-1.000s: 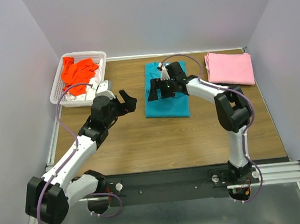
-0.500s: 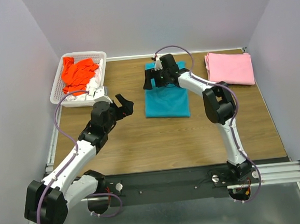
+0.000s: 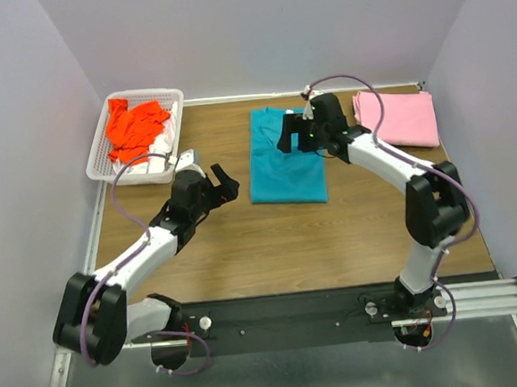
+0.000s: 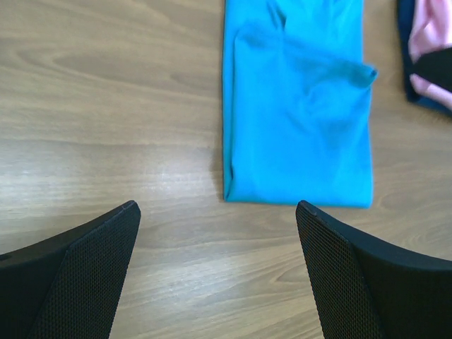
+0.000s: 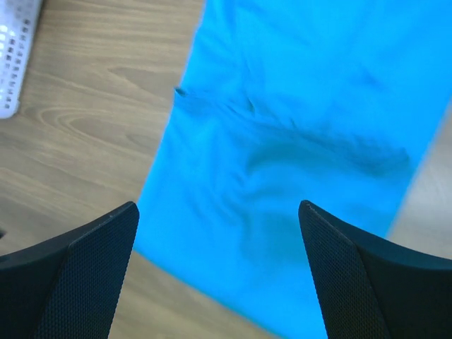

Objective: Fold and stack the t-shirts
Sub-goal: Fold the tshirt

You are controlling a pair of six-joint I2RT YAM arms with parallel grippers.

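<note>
My left gripper moves down and to the right in the top view next, onto the teal shirt's near corner (image 3: 254, 199) (image 4: 231, 195) closest to it. That corner lies uncovered beside bare wood.
The teal t-shirt (image 3: 285, 164) lies folded into a long rectangle at the table's middle back. It also shows in the left wrist view (image 4: 296, 120) and the right wrist view (image 5: 296, 134). The pink t-shirt (image 3: 396, 118) lies folded at the back right. The orange-red t-shirt (image 3: 134, 125) and the white t-shirt (image 3: 144, 167) lie crumpled in the basket. My left gripper (image 3: 222, 184) is open and empty over bare wood left of the teal shirt (image 4: 217, 206). My right gripper (image 3: 296, 140) is open and empty, hovering above the teal shirt's far right part (image 5: 219, 206).
A white plastic lattice basket (image 3: 101, 145) stands at the back left; its corner shows in the right wrist view (image 5: 13, 49). Grey walls close in the table on three sides. Bare wood lies in front of the teal shirt.
My right gripper swung from the teal shirt's far left side rightward to its far right part. My left arm shifted a little toward the shirt. The shirt lies as before.
</note>
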